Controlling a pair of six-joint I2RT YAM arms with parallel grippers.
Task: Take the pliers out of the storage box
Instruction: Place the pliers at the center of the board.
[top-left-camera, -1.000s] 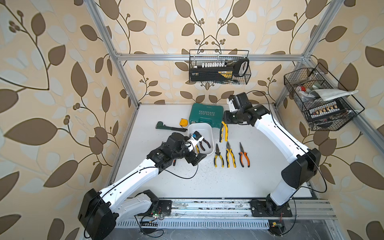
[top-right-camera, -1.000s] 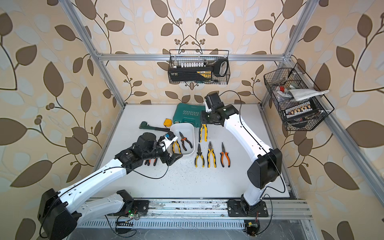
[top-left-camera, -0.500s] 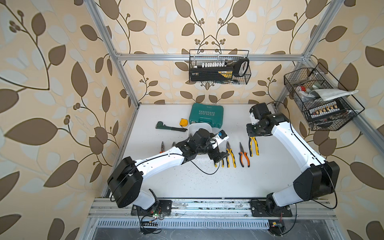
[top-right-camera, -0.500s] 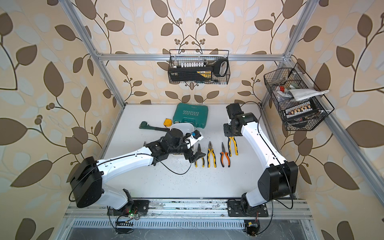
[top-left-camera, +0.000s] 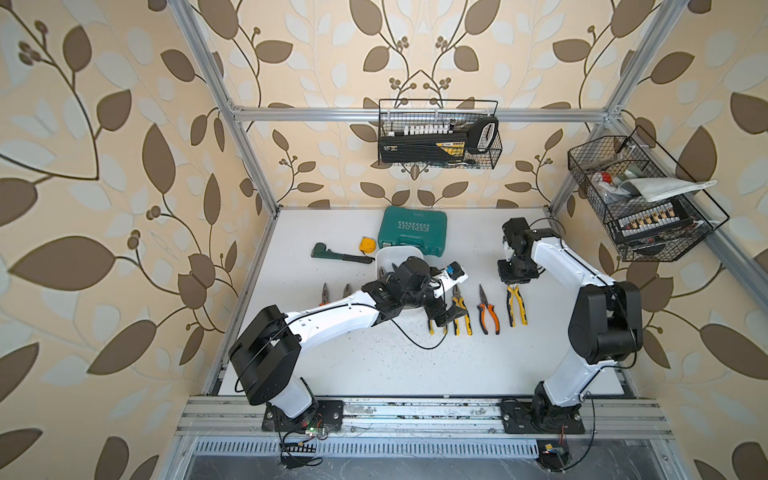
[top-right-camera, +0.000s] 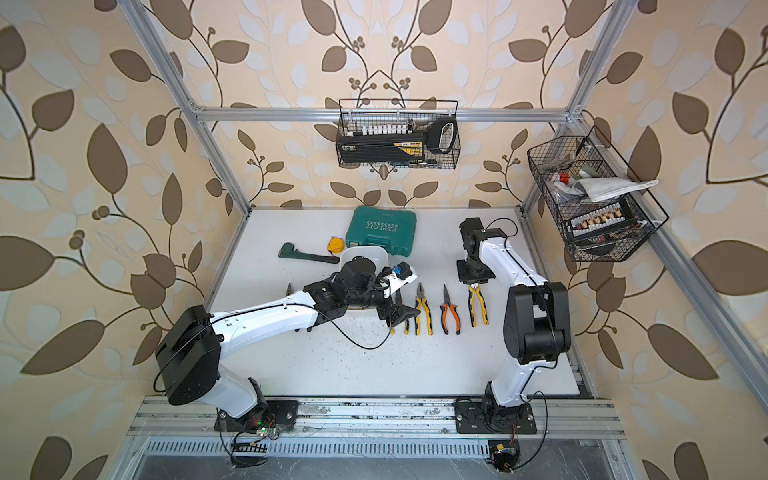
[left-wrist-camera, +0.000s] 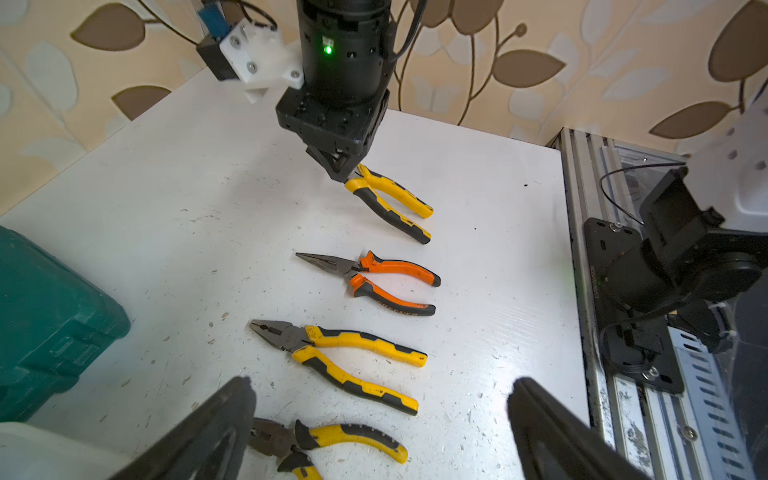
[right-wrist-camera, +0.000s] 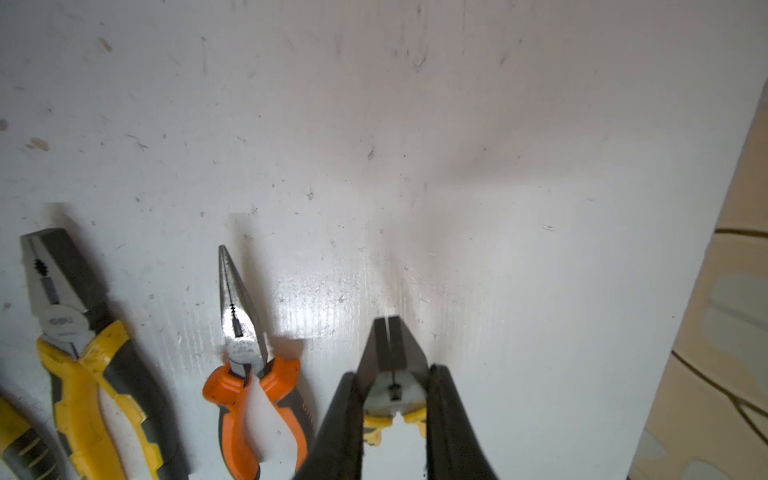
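The spot with the bare tabletop (right-wrist-camera: 349, 313) beside the orange pliers (top-left-camera: 487, 309) is below my right gripper, and the handles lie low. My right gripper should go down next and let go of the head there.
The white storage box (top-left-camera: 398, 254) (top-right-camera: 360, 252) sits mid-table, and my left arm covers most of its inside. To the right of it several pliers lie in a row. My right gripper (top-left-camera: 514, 285) (right-wrist-camera: 392, 372) is shut on the head of the rightmost, yellow-and-black pliers (top-left-camera: 516, 307) (right-wrist-camera: 390, 345) (left-wrist-camera: 390, 199), whose handles lie low on the table. My left gripper (top-left-camera: 447, 316) (left-wrist-camera: 382, 386) hangs open over the leftmost yellow pliers (left-wrist-camera: 353, 440), holding nothing. Between them lie orange needle-nosed pliers (top-left-camera: 487, 309) (left-wrist-camera: 386, 280) and yellow pliers (top-left-camera: 461, 309). Two more pliers (top-left-camera: 325, 293) lie left of the box.
A teal case marked EXPLOIT (top-left-camera: 413, 230) stands behind the box. A green pipe wrench (top-left-camera: 340, 254) and a yellow tape measure (top-left-camera: 366, 245) lie to the back left. Black wire baskets hang on the back wall (top-left-camera: 438, 141) and the right wall (top-left-camera: 640, 199).
My right gripper carried the yellow pliers from beside the box to the right end of the row. My left arm swung from the box's left side across to the row's left end.
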